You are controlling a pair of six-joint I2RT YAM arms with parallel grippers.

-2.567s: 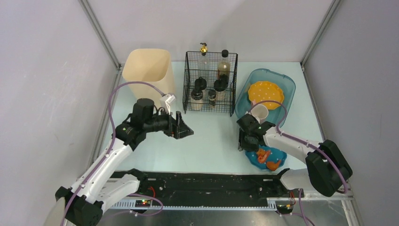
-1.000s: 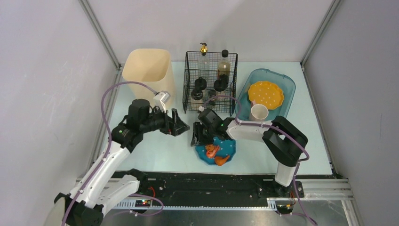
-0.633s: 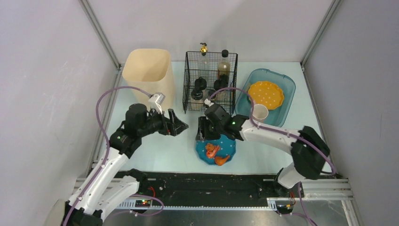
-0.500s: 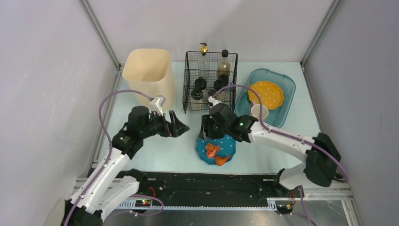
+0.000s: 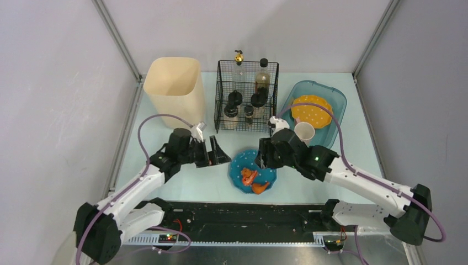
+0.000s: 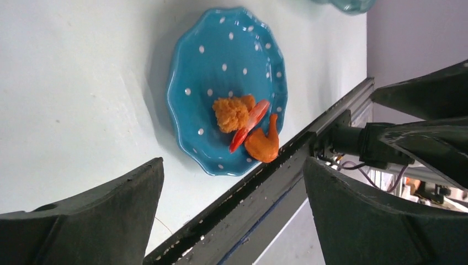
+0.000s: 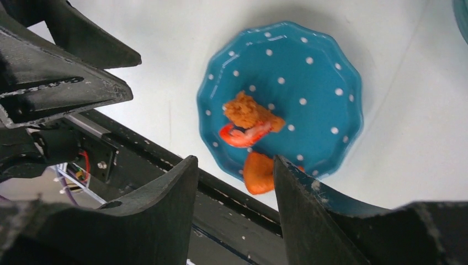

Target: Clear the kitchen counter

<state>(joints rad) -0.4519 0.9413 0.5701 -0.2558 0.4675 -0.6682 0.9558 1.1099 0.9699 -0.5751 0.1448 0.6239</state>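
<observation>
The left gripper needs to lower its open fingers toward the right in the top view to straddle the plate's rim nearest to it, because that part of the rim is clear of food.
A blue polka-dot plate (image 5: 237, 164) rests on the pale mint kitchen counter (image 5: 187, 182) near the black front rail. It carries a crumbed piece (image 6: 232, 112), a red shrimp (image 6: 247, 131) and an orange fried piece (image 6: 264, 146). My left gripper (image 5: 219, 153) hangs just left of the plate, wide open and holding nothing. My right gripper (image 5: 262, 158) hovers over the plate's back right rim, its jaws apart with nothing between them. In the right wrist view the plate (image 7: 309, 94) lies beyond the open right gripper (image 7: 234, 160). The left wrist view shows the plate (image 6: 221, 66) beyond the left gripper (image 6: 233, 163).
A beige bin (image 5: 174, 83) stands at the back left. A black wire basket (image 5: 246, 99) with bottles is at the back centre. A teal tub (image 5: 331, 130) at the back right holds an orange plate (image 5: 312, 107) and a cup (image 5: 304, 131). The black rail (image 5: 248, 212) edges the front.
The right arm slid the blue plate from the front right to the front centre, then opened and drew back to its right side. The left gripper stayed wide open and moved toward the plate.
</observation>
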